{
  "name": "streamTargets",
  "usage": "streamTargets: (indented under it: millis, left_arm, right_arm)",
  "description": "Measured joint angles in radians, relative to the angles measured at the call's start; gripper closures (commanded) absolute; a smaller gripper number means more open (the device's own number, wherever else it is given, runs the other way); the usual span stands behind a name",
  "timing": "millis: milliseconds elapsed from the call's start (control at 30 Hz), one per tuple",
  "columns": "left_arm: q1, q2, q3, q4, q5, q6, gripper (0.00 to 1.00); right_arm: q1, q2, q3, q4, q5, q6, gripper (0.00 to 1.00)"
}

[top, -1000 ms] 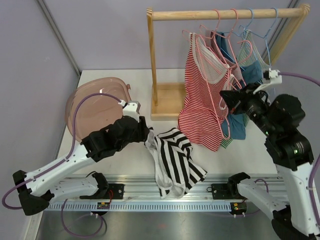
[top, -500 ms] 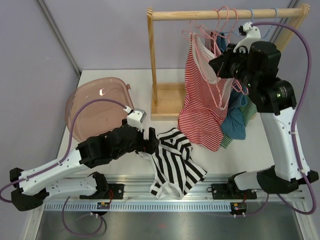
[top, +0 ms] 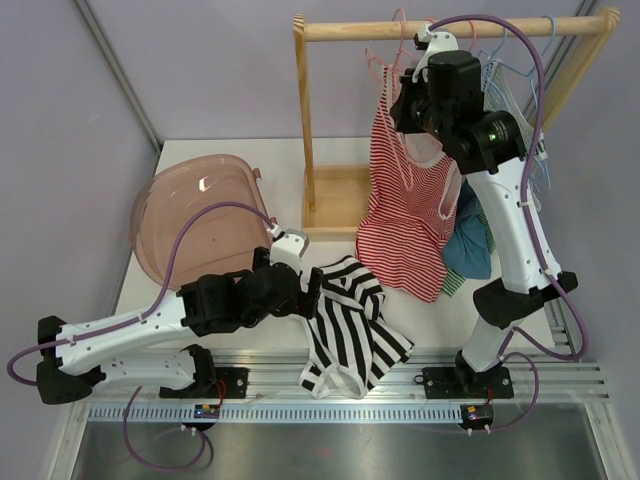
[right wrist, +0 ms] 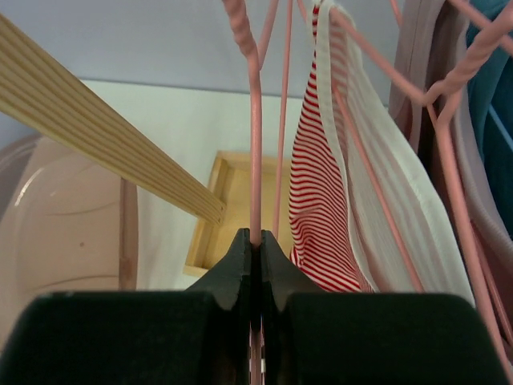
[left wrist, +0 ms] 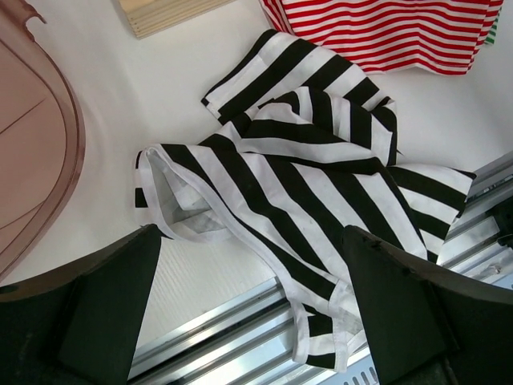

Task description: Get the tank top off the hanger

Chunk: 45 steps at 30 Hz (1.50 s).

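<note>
My left gripper comes down and across onto the tank top's bunched folds next, since they lie below it and to its right in the top view.
A black-and-white striped tank top (top: 350,320) lies crumpled on the table by the front rail, off any hanger. My left gripper (top: 305,290) hovers just above its left edge, open, with nothing between the fingers; in the left wrist view the tank top (left wrist: 304,176) spreads below the left gripper (left wrist: 250,241). My right gripper (top: 408,103) is raised beside the wooden rod (top: 350,30), shut on the thin wire of a bare pink hanger (right wrist: 255,160). In the right wrist view the right gripper (right wrist: 255,238) pinches that wire.
A red-and-white striped top (top: 405,210) and teal garments (top: 470,245) hang from other hangers on the rack. The rack's post and wooden base (top: 335,200) stand mid-table. A pink basin (top: 195,210) sits at the left. The metal rail (top: 400,375) runs along the near edge.
My left gripper opened and let go of the striped tank top, which now rests on the table. My right arm moved back toward the rod, holding the pink hanger.
</note>
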Motion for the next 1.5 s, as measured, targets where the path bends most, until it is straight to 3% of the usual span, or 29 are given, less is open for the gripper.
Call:
streamTargets:
  millis: [100, 233, 300, 333, 433, 467, 633, 967, 1133, 1300, 1400, 1433, 1500]
  left_arm:
    - [-0.012, 0.014, 0.000, 0.001, -0.005, 0.000, 0.01]
    - [-0.026, 0.034, 0.000, 0.009, -0.006, 0.000, 0.01]
    - [-0.033, 0.045, 0.000, 0.020, -0.005, 0.001, 0.01]
    - [-0.036, 0.051, 0.000, 0.030, -0.003, 0.002, 0.01]
    - [-0.042, 0.076, 0.000, 0.068, 0.008, 0.011, 0.01]
    - [-0.042, 0.085, 0.000, 0.085, 0.016, 0.016, 0.01]
    - [-0.044, 0.158, 0.000, 0.187, 0.062, 0.041, 0.01]
    - [-0.047, 0.488, 0.002, 0.329, 0.137, 0.072, 0.01]
    - [-0.047, 0.593, 0.002, 0.387, 0.166, 0.074, 0.01]
    - [-0.047, 0.675, 0.001, 0.458, 0.192, 0.069, 0.03]
    - [-0.047, 0.734, -0.013, 0.507, 0.208, 0.053, 0.20]
    - [-0.047, 0.747, -0.021, 0.528, 0.206, 0.051, 0.38]
    - [-0.046, 0.745, -0.026, 0.562, 0.219, 0.037, 0.55]
  right_arm:
    - [0.008, 0.000, -0.041, -0.004, 0.019, -0.003, 1.00]
    - [0.008, -0.009, -0.073, 0.003, 0.022, -0.007, 0.71]
    - [0.008, -0.026, -0.090, 0.002, 0.020, -0.008, 0.63]
    - [0.008, -0.035, -0.095, 0.002, 0.018, -0.008, 0.49]
    - [0.008, -0.081, -0.109, 0.002, -0.001, -0.005, 0.20]
    - [0.008, -0.100, -0.117, 0.003, -0.010, -0.006, 0.03]
    - [0.008, -0.307, -0.263, 0.030, -0.082, 0.003, 0.00]
    - [0.010, -0.933, -0.871, 0.141, -0.275, 0.073, 0.01]
    - [0.012, -1.077, -1.019, 0.159, -0.417, 0.082, 0.01]
    - [0.012, -1.115, -1.050, 0.158, -0.512, 0.088, 0.00]
    - [0.012, -1.154, -1.065, 0.161, -0.555, 0.099, 0.00]
    - [0.012, -1.164, -1.068, 0.161, -0.573, 0.105, 0.01]
    - [0.012, -1.195, -1.070, 0.167, -0.602, 0.114, 0.01]
